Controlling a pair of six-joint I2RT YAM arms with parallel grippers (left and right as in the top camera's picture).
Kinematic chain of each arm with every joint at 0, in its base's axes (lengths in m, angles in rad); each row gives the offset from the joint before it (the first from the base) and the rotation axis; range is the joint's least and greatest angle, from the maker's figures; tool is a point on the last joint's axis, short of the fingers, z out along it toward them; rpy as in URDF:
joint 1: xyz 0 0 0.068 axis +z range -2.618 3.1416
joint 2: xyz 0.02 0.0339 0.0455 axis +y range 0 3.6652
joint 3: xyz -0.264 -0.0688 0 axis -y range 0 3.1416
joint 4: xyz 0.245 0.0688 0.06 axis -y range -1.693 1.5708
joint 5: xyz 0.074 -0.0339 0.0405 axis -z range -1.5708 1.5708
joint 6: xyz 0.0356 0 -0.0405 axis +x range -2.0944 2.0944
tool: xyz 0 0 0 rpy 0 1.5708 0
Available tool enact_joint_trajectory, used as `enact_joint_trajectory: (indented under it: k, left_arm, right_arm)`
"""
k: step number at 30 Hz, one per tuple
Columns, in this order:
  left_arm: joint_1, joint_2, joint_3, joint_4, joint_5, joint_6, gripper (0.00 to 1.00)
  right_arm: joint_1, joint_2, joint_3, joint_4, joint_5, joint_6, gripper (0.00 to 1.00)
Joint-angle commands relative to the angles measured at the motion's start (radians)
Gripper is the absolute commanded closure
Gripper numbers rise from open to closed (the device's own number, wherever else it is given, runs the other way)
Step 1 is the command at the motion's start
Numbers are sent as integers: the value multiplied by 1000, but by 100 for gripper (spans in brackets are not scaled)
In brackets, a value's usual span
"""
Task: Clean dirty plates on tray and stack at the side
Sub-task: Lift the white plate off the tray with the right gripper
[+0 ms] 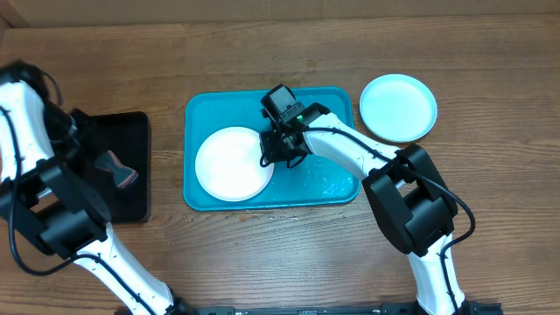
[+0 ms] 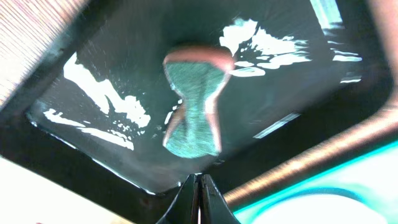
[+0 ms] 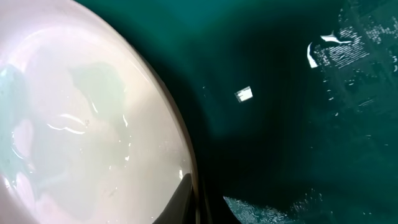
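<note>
Next, my right gripper rises and carries the white plate (image 1: 229,164) over the pale cyan plate (image 1: 398,107). Then it lowers and releases the white plate's rim, since the pale cyan plate lies bare beside the tray.
The white plate (image 1: 229,164) lies on the left half of the teal tray (image 1: 210,109). My right gripper (image 1: 273,156) is shut on the plate's right rim. In the right wrist view its fingers (image 3: 196,205) pinch the rim of the white plate (image 3: 81,124) over the tray floor (image 3: 280,143). The pale cyan plate (image 1: 398,107) lies on the table to the right of the tray. The yellow-green plate is out of view. My left gripper (image 2: 200,199) is shut and empty above the black tray.
A black tray (image 1: 131,131) stands at the left with a red-and-green sponge (image 1: 118,169) in it. The sponge (image 2: 196,106) lies on the tray's wet floor (image 2: 112,62). Water drops (image 1: 328,179) cover the teal tray's right part.
</note>
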Motion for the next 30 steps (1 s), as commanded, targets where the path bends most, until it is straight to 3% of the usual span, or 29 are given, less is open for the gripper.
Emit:
enact_joint_trajectory:
  k: [1,5,6,11,16,25,30]
  left_arm:
    - [5,-6,105,-31,53,19,91]
    - [3,-5,112,-47,52,19,25]
    - [3,-5,107,-47,52,19,0]
    - [3,-5,106,-27,51,15,0]
    - [3,-5,106,-3,51,15,0]
    - [3,-5,106,8,51,15,1]
    - [3,-5,106,8,51,15,0]
  right_arm:
    - [12,-19,42,-13,46,-21,96]
    - [43,-85,96,-63,197,-32,96]
    - [55,-105,115,-85,277,-32,96]
    - [119,-175,203,-181,662,-84,96]
    - [193,-209,248,-208,983,-233,96]
    - [321,-216,249,-105,1495,-638,96]
    - [386,-216,249,23,1599,-917,96]
